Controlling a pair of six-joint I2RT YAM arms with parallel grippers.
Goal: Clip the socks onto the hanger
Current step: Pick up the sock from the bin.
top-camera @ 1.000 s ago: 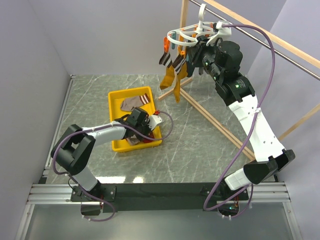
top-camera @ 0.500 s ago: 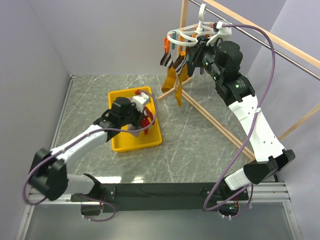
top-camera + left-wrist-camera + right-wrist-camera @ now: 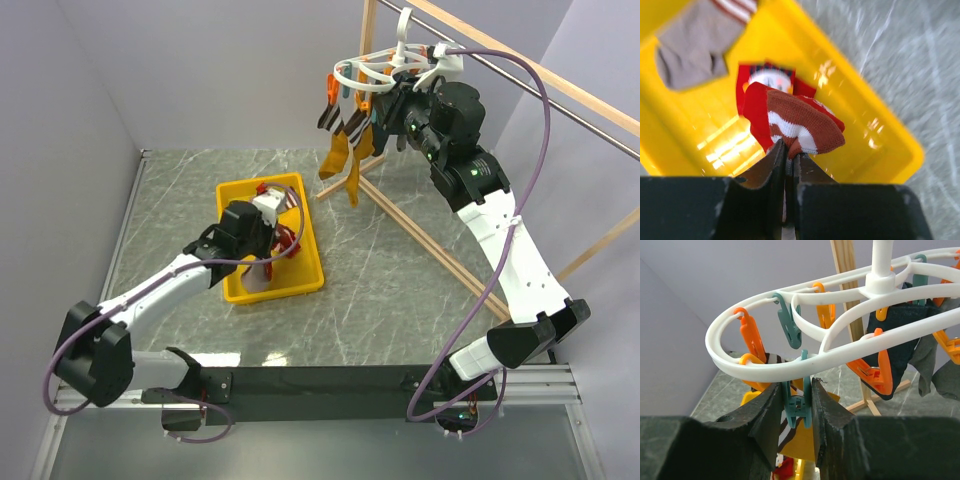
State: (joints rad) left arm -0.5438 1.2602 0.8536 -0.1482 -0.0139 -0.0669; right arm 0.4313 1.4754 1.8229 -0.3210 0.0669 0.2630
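The red sock has a striped cuff bunched with it, so I will next move my left gripper down to the yellow bin's bottom and release the sock.
My left gripper (image 3: 789,152) is shut on a red sock (image 3: 800,117) bunched with a grey sock's striped cuff and holds them just above the yellow bin (image 3: 880,150). From the top view this gripper (image 3: 270,222) hovers over the bin (image 3: 300,285). A grey-beige sock (image 3: 690,50) with a striped cuff lies in the bin's far corner. The white hanger (image 3: 365,70) hangs from the rod with a mustard sock (image 3: 340,150) and a dark navy sock (image 3: 900,320) clipped on. My right gripper (image 3: 796,385) is shut on a teal clip (image 3: 799,407) under the hanger's ring (image 3: 810,363).
A wooden frame (image 3: 420,235) with a metal rod (image 3: 560,105) stands at the back right, its base bar crossing the marble table (image 3: 380,300). Orange clips (image 3: 752,337) and teal clips (image 3: 789,325) dangle around the ring. Grey walls close in the left and back.
The left arm came up out of the bin with a red sock and a grey sock's striped cuff pinched together in its jaws and shifted toward the back. The right arm has stayed at the hanger.
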